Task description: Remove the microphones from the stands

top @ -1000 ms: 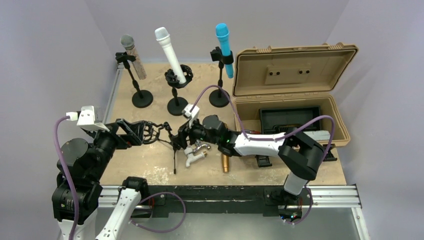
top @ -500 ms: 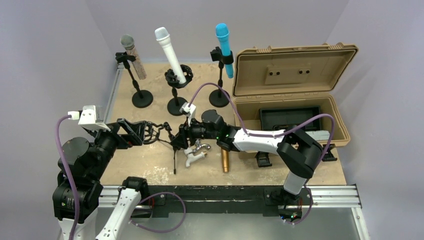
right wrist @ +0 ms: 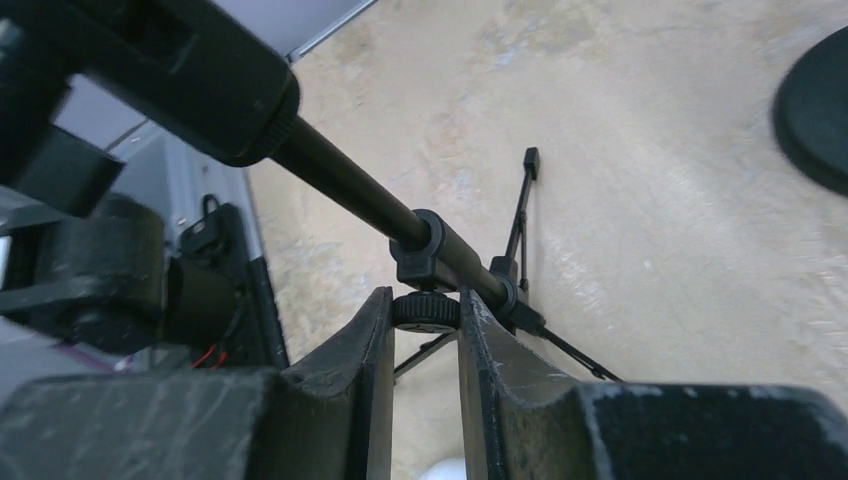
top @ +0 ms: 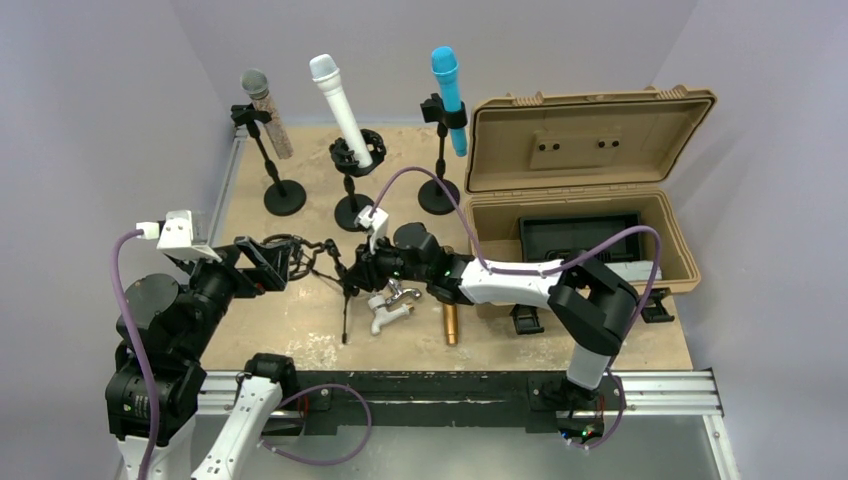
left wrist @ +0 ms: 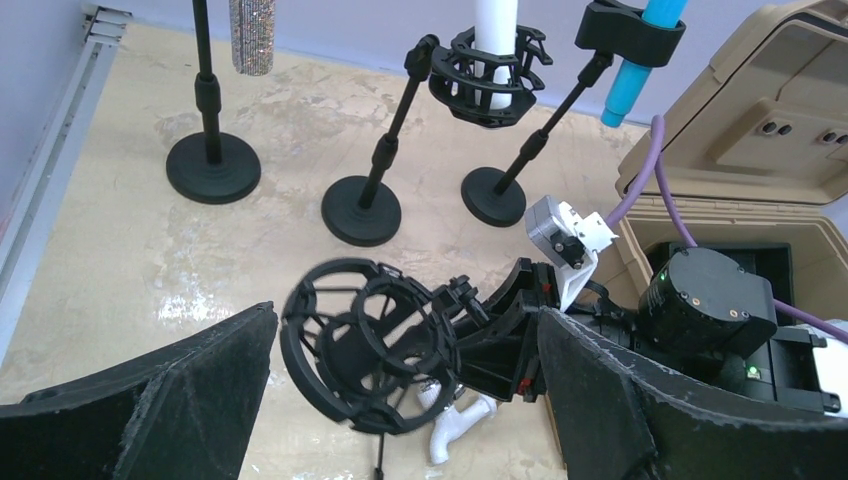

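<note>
The mount meets the pole at the joint at the mount's base, so my left gripper needs to move past the shock mount next, to the right in the top view, and tip down onto that joint.
A small black tripod stand with an empty shock mount tilts above the table's middle. My right gripper is shut on the black knob under the stand's pole. The open left gripper has a finger on either side of the mount, neither touching it. At the back, a glitter microphone, a white microphone and a blue microphone each sit in a stand. A gold microphone lies on the table.
A white pipe-shaped part lies beneath the right gripper. An open tan case with a black insert fills the right side. Three round stand bases stand along the back. The right arm's purple cable loops over the table.
The right gripper's jaws have closed onto the stand's knob. The stand and its mount have shifted slightly left with the right gripper. The left gripper has stayed open.
</note>
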Robot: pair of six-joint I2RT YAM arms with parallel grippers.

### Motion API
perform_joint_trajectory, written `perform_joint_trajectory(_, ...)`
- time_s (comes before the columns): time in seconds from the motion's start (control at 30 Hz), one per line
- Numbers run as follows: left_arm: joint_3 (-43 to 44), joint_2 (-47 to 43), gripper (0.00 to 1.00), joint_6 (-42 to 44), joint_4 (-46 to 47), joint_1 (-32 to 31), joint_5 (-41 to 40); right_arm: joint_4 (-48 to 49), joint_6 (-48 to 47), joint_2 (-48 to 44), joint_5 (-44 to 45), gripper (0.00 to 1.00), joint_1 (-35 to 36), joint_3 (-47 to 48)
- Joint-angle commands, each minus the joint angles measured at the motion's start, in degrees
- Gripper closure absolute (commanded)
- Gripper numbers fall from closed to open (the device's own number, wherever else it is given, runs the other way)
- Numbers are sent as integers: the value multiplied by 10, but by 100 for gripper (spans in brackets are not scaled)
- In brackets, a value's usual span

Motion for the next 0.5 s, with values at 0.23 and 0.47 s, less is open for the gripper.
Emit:
perform_joint_trajectory(0.23, 0, -1, 0, 1, 10, 1, -14, 17, -223, 34, 458, 100, 133, 51)
perform_joint_trajectory(0.47, -2, -11, 0, -3, 2, 1, -24, 109, -347, 63, 623, 100, 172, 42)
